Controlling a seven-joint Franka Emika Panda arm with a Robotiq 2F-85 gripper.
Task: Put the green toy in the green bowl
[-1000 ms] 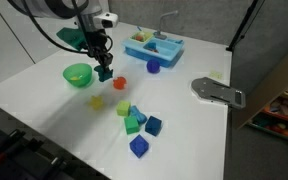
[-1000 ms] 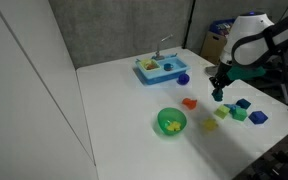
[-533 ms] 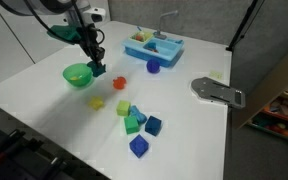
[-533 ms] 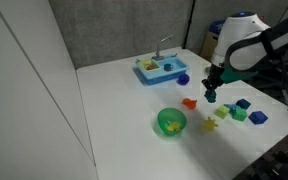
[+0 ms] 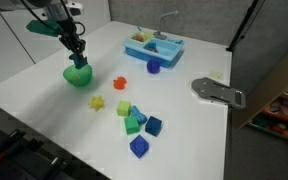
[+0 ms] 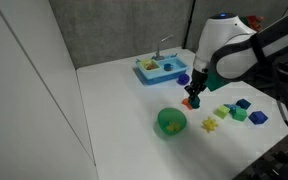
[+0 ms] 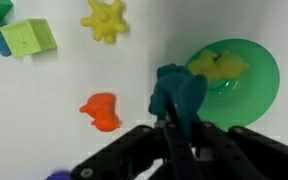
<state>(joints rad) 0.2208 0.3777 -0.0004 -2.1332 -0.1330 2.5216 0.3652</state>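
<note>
My gripper will go right in the wrist view and down to release the toy, since the green bowl's middle (image 6: 171, 122) (image 7: 230, 88) lies below it and that way.
My gripper (image 7: 177, 122) is shut on the green toy (image 7: 177, 93), a small dark teal figure. In the wrist view the toy hangs over the table just beside the rim of the green bowl (image 7: 246, 82), which has a yellow piece (image 7: 216, 66) lying in it. In an exterior view the gripper (image 5: 77, 56) is right above the bowl (image 5: 77, 76). In an exterior view the gripper (image 6: 193, 96) stands up and to the right of the bowl (image 6: 171, 123).
A red toy (image 7: 102, 112) and a yellow star (image 7: 106, 20) lie on the white table near the bowl. A cluster of green and blue blocks (image 5: 139, 122) lies further out. A blue tray with a faucet (image 5: 152, 46) is at the back, and a grey device (image 5: 216, 91) is off to one side.
The gripper has carried the green toy across the table from near the red toy to the green bowl. The other toys have not moved.
</note>
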